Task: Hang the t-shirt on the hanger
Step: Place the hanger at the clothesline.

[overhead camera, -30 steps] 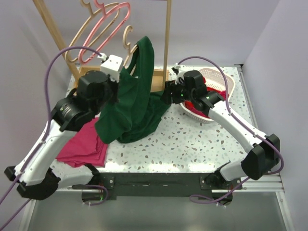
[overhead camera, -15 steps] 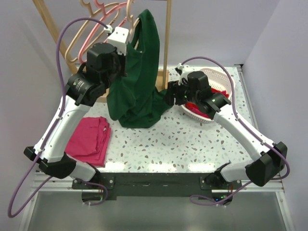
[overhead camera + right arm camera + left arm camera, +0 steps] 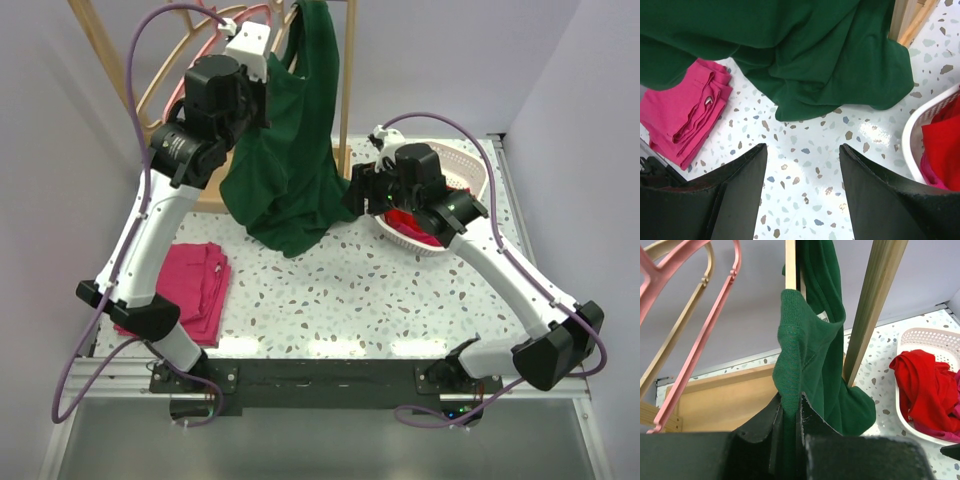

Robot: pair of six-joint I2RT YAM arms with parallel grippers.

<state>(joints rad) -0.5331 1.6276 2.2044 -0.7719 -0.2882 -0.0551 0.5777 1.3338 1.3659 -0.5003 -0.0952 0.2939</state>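
Observation:
My left gripper shifts to the right in the top view toward the wooden rack post [image 3: 347, 90] [image 3: 868, 315] next. It then releases the t-shirt's fold, as the hanger already enters the t-shirt.
The dark green t-shirt [image 3: 290, 180] hangs bunched from high at the rack, its lower folds just above or touching the table. My left gripper [image 3: 265, 80] is shut on a fold of it near the neck, seen in the left wrist view [image 3: 790, 410] with the white label above. The pale wooden hanger shows there as a thin upright strip [image 3: 790, 265] going into the cloth; the rest is hidden. My right gripper [image 3: 352, 195] is open and empty, well above the table [image 3: 802, 150] just short of the shirt's lower folds [image 3: 815, 60].
A pink hanger [image 3: 700, 340] and a beige hanger [image 3: 675, 335] hang at the left of the rack. A wooden rack post [image 3: 349, 90] stands right of the shirt. A white basket [image 3: 470, 180] holds a red garment [image 3: 410, 222]. A folded magenta garment [image 3: 190, 290] lies front left.
My left arm has risen and moved back toward the rack top, lifting the shirt so it hangs longer and narrower. The right gripper has barely shifted.

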